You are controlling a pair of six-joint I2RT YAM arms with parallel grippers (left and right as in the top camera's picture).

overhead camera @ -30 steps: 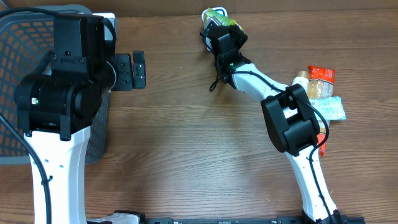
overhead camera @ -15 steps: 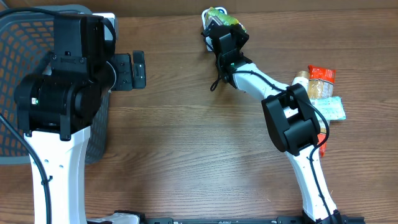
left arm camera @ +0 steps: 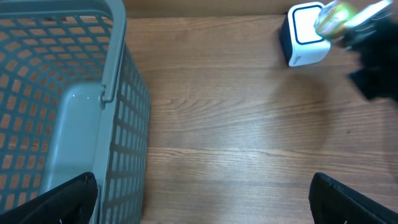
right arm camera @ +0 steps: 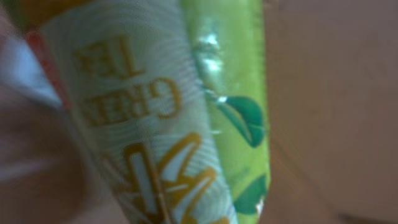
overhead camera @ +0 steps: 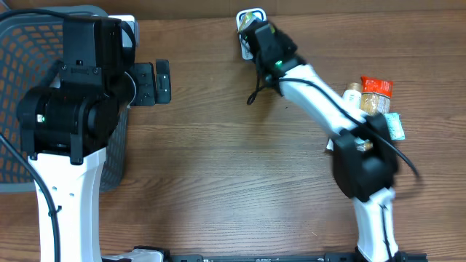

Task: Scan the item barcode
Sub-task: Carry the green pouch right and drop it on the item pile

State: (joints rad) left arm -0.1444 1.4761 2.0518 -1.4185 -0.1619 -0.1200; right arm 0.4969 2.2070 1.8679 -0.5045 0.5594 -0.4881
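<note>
My right gripper moves back from the scanner box next, toward the right in the overhead view, over the pile (overhead camera: pixel 370 111), since other packaged goods lie in the pile.
The item is a green tea packet (right arm camera: pixel 186 112), green and white with gold lettering, and it fills the right wrist view. My right gripper (overhead camera: pixel 263 33) is shut on it and holds it against the small white scanner box (overhead camera: pixel 248 17) at the table's far edge. In the left wrist view the packet (left arm camera: pixel 339 15) is a yellow-green blur just right of the scanner (left arm camera: pixel 305 34). No barcode shows in any view. My left gripper (left arm camera: pixel 205 208) is open and holds nothing; it hovers beside the basket.
A grey mesh basket (overhead camera: pixel 18 87) stands at the far left, its wall (left arm camera: pixel 124 124) close to my left fingers. A pile of other packaged goods (overhead camera: pixel 375 98) lies at the right. A black cable (overhead camera: pixel 255 91) trails from the right wrist.
My right arm has stretched out, its elbow swinging down and to the right. The gripper has drawn the packet partly off the scanner, to the right. The left arm has not moved.
</note>
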